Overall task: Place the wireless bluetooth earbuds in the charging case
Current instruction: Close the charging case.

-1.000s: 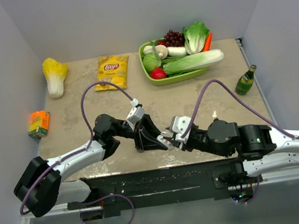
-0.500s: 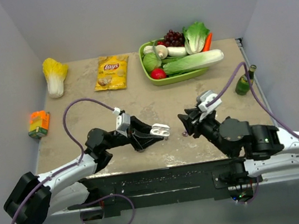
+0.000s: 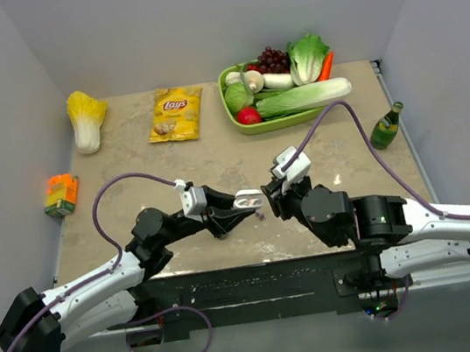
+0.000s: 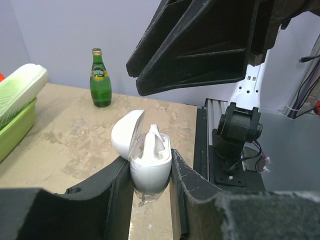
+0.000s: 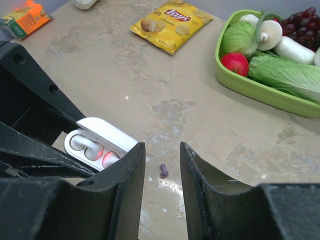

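The left gripper carries the case (image 3: 248, 198) outward and down onto the bare tabletop short of the chips bag next, since that spot is clear to release it.
My left gripper (image 3: 237, 204) is shut on the white charging case (image 3: 248, 198) and holds it high above the table with its lid open. In the left wrist view the case (image 4: 150, 167) sits between the fingers, and a white earbud (image 4: 154, 141) stands up in it. In the right wrist view the case (image 5: 97, 145) shows a white bud and a red glow in its slots. My right gripper (image 5: 162, 148) is open and empty, right beside the case (image 3: 272, 199). A lilac-purple earbud (image 5: 163, 171) lies on the table between and below its fingers. The other buds are out of view.
A green tray (image 3: 278, 122) of vegetables stands at the back right, with a chips bag (image 3: 176, 112) to its left. A green bottle (image 3: 386, 127) is at the right edge. A cabbage (image 3: 85, 119) and an orange carton (image 3: 61, 194) are at the left.
The grippers drew apart from their meeting a second ago. The right gripper has since swung back left beside the case. The left arm still holds the case, shifted slightly.
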Controlling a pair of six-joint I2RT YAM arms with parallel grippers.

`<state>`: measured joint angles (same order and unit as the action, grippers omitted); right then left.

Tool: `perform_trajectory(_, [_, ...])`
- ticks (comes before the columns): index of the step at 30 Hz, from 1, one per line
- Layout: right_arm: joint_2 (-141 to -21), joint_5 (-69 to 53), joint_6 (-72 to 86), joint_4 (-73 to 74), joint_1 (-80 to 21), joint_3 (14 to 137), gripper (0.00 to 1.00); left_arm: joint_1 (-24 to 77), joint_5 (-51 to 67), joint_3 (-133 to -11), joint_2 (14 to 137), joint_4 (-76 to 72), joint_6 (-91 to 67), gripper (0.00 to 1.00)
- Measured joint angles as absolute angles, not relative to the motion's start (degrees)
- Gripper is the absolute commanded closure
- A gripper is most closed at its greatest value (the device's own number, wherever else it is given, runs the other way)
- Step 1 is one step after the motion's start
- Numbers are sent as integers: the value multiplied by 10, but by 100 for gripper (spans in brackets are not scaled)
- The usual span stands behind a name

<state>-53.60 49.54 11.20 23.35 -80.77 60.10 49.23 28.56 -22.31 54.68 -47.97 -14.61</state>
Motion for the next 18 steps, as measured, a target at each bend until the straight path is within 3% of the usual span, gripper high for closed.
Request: perform_trajectory(18, [-575, 390, 102, 232, -761, 612, 64, 501, 276, -217, 536, -448, -109, 100])
